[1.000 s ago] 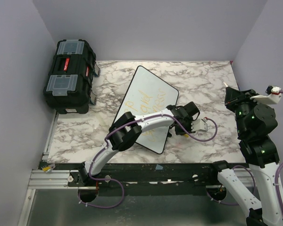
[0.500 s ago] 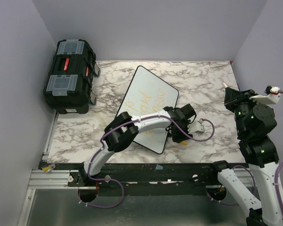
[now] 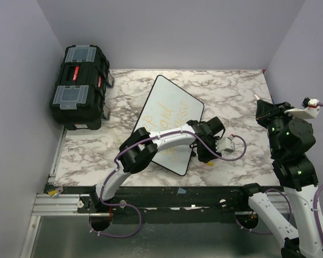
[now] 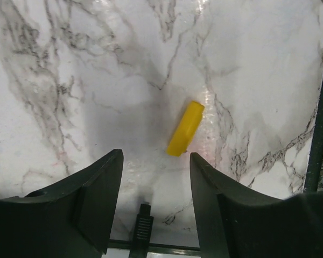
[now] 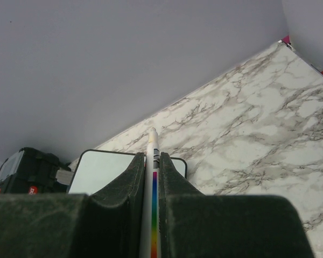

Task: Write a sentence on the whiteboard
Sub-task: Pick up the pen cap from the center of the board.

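My left gripper shifts back toward the dark bar next, onto the cap's board-side end [image 3: 208, 163] [image 4: 178, 145].
The whiteboard [image 3: 169, 102] lies tilted on the marble table, and the sentence [image 3: 172, 114] shows on it as faint yellow-orange words. The board's top edge also shows in the right wrist view [image 5: 105, 169]. My left gripper [image 3: 204, 153] hangs off the board's right corner. It is open and empty [image 4: 156, 158], just above the table. A small yellow marker cap [image 4: 185, 128] lies on the marble just beyond the fingertips. My right gripper [image 3: 262, 109] is raised at the right. It is shut on a white marker [image 5: 152, 161] with a rainbow stripe, tip pointing up and away.
A black toolbox [image 3: 79, 86] with clear-lidded trays stands at the back left and also shows in the right wrist view [image 5: 21, 169]. Grey walls close in the table on three sides. A dark bar [image 4: 318, 107] runs down the right of the left wrist view.
My left wrist and gripper shifted a little left and toward the near edge beside the board's right corner, and are still moving. My right arm and the marker have not moved.
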### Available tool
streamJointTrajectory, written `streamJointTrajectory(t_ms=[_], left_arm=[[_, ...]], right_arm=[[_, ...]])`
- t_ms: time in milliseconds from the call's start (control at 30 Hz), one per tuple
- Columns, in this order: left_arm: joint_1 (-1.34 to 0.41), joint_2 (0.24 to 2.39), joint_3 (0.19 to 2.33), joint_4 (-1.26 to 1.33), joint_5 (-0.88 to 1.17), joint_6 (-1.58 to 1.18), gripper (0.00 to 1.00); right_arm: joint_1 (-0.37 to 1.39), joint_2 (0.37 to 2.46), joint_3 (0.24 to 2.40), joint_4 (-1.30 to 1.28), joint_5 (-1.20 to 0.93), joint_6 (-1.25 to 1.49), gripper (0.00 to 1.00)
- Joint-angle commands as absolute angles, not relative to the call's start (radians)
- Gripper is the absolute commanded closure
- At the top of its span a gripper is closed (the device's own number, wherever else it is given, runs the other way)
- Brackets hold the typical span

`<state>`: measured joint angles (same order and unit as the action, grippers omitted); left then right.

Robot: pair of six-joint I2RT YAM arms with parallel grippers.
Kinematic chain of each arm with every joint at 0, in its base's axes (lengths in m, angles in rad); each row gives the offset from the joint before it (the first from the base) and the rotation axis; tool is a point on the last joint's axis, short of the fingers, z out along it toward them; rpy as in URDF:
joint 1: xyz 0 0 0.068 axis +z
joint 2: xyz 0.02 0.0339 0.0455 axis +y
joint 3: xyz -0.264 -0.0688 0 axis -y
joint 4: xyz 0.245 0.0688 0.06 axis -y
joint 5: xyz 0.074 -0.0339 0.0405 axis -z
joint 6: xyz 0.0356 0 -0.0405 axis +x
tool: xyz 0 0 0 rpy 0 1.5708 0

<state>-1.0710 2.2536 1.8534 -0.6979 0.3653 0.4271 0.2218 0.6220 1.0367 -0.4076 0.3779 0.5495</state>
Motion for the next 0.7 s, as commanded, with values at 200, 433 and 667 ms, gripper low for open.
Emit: streamJointTrajectory(t_ms=[200, 433, 667], left_arm=[[-1.115, 2.246, 1.812, -0.71, 0.469, 0.473, 0.48], [-1.123, 2.294, 1.848, -0.679, 0.451, 0.466, 0.5], [-1.122, 2.311, 1.818, -0.632, 0.434, 0.464, 0.52]], right_arm=[[0.229, 0.637, 1.028, -0.431, 0.384, 0.543, 0.99], [0.229, 0.639, 1.028, -0.431, 0.38, 0.543, 0.99], [0.229, 0.637, 1.026, -0.431, 0.376, 0.542, 0.99]])
